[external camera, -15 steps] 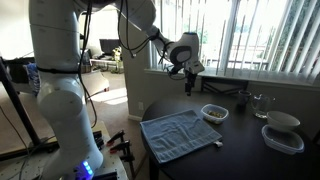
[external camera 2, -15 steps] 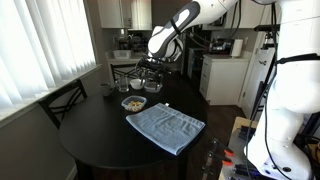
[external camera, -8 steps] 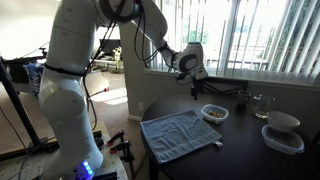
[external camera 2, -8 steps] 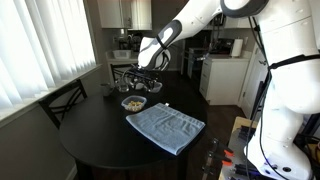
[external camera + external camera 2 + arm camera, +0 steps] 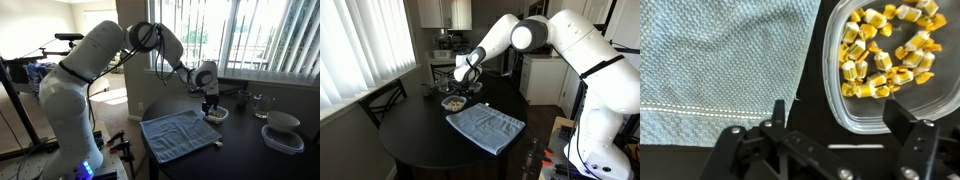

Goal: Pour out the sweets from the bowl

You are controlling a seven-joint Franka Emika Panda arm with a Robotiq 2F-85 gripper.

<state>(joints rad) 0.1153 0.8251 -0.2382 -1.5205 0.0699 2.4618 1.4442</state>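
The robot's gripper will next go down, open, over the bowl's rim beside the light blue towel and close there, because that rim is still below its two open fingers.
The bowl is shallow, squarish and translucent, at the upper right of the wrist view. It holds the sweets, a heap of small yellow and white wrapped pieces. My gripper is open, just above the black table, with the bowl's near rim still below its two fingers. In both exterior views the gripper hangs directly over the bowl. A light blue towel lies flat beside the bowl.
The round black table carries everything. A larger white bowl sits beside a clear squarish container at the far end, with a glass nearby. A chair stands beside the table.
The arm has swung across the table and come down from well above it to the bowl. The bowl and towel have not moved.
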